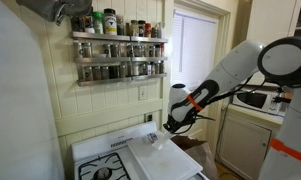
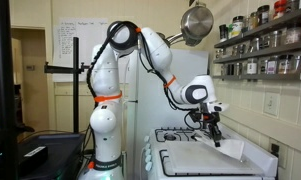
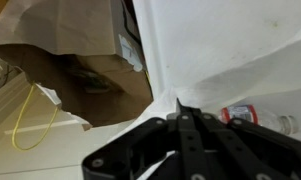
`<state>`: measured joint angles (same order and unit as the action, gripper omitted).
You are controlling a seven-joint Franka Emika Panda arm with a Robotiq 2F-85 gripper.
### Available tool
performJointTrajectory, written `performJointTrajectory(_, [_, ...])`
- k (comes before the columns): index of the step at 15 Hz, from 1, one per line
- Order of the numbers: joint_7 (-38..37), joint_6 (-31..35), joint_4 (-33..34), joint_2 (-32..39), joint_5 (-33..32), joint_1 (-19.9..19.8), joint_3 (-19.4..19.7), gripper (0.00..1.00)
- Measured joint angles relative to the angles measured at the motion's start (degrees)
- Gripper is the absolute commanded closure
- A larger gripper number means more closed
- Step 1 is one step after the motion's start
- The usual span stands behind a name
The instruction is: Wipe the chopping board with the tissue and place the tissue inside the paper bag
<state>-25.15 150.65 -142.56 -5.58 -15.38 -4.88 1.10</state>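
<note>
The tissue still hangs over the chopping board, so the robot's gripper will next move past the chopping board's edge and down to the paper bag's opening (image 3: pixel 98 90) to release it.
My gripper (image 1: pixel 171 127) hangs above the right edge of the stove, and its jaws (image 3: pixel 178 104) are pressed together on the white crumpled tissue (image 3: pixel 215 50). The tissue hangs below the fingers in both exterior views (image 1: pixel 157 141) (image 2: pixel 231 150). The pale chopping board (image 1: pixel 152 160) lies flat on the stove top under and beside the tissue, and it also shows in the other exterior view (image 2: pixel 200 162). The brown paper bag (image 3: pixel 85 75) stands open just past the tissue in the wrist view. In an exterior view the paper bag (image 1: pixel 195 148) is to the right of the stove, below the arm.
The white stove with black burners (image 1: pixel 102 168) is at the front. A spice rack (image 1: pixel 118 45) hangs on the wall behind. A counter with a microwave (image 1: pixel 252 99) stands to the right. A yellow cord (image 3: pixel 28 118) and a red-labelled item (image 3: pixel 242 115) lie below.
</note>
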Motion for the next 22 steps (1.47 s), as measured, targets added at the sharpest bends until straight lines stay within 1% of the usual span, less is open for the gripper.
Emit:
performJointTrajectory(4, [-5.0,-0.2,0.2,-1.3,-5.6,-3.3,0.6,1.0])
performJointTrajectory(8, [-6.1,-0.1,1.1,-1.7,-7.8,-7.4,3.0,1.0])
performJointTrajectory(12, [-6.2,2.4,2.4,1.2,-10.0,-10.3,5.6,1.0])
performJointTrajectory(17, [-6.4,9.3,4.3,9.6,-10.4,-10.4,8.4,1.0])
performJointTrajectory(22, [-7.7,17.5,7.0,18.3,-10.5,-7.2,12.6,1.0])
